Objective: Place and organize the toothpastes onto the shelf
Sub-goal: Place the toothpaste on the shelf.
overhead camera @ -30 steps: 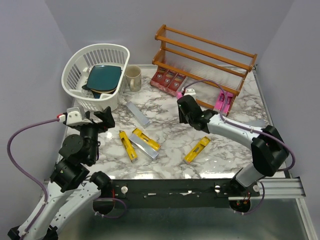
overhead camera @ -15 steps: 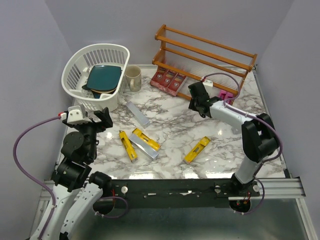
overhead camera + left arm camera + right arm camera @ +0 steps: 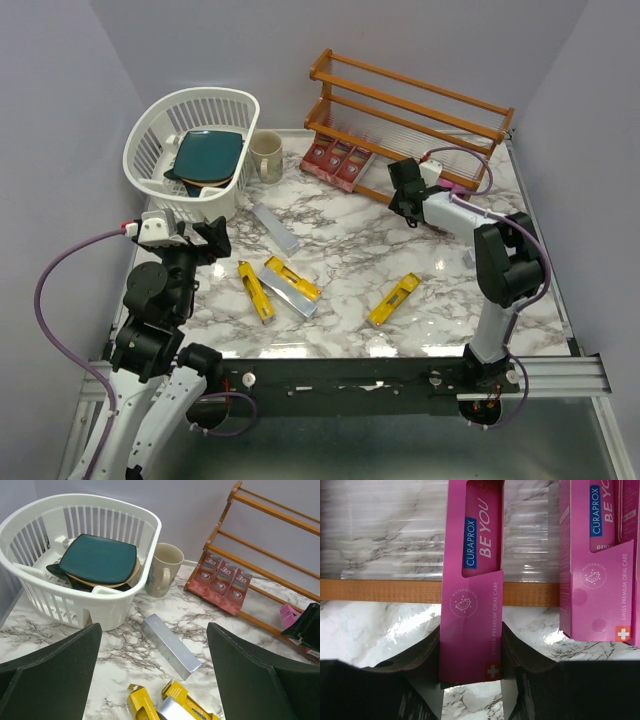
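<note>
Next, my right gripper slides sideways along the shelf's front bar toward that neighbor and opens. A gap shows between the held carton and the pink one beside it.
My right gripper is shut on a pink toothpaste carton. The carton's far end lies across the front rail of the shelf and onto its bottom tier. Two more pink cartons lie on that tier just to the right. Three red cartons sit at the tier's left end. On the marble lie a silver carton, two yellow cartons with a second silver carton, and a lone yellow carton. My left gripper hangs open above the left side.
A white basket holding a teal plate stands at the back left. A beige mug is next to it. The right arm's cable loops over the shelf's lower right end.
My right gripper has carried the pink carton from the middle of the table back and right to the shelf's bottom tier. The left arm has hardly moved.
</note>
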You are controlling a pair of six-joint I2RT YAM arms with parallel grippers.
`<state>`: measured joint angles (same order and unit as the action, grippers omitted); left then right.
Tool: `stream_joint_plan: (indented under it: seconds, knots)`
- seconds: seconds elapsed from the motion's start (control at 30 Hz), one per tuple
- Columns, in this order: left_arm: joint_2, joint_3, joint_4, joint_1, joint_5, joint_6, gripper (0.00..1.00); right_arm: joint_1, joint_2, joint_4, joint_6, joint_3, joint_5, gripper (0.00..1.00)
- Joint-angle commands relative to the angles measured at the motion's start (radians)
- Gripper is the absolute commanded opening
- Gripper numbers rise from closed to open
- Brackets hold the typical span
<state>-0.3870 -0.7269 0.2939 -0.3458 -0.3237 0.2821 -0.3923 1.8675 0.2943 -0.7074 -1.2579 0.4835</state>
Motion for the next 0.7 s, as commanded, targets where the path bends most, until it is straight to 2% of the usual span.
stream_joint_plan:
  seconds: [0.0, 0.3, 0.4, 0.67]
  knots:
    - [-0.001, 0.012, -0.016, 0.013, 0.046, 0.014, 0.96, 0.009, 0.03, 0.048, -0.063, -0.047, 0.092, 0.48]
    - [-0.003, 0.012, -0.016, 0.019, 0.055, 0.02, 0.96, 0.009, 0.028, 0.071, -0.049, -0.058, 0.122, 0.58]
    - [-0.006, 0.014, -0.016, 0.022, 0.058, 0.022, 0.96, 0.009, 0.027, 0.068, -0.044, -0.052, 0.122, 0.58]
    - [-0.01, 0.014, -0.016, 0.027, 0.067, 0.026, 0.96, 0.009, 0.01, 0.071, -0.04, -0.041, 0.156, 0.4]
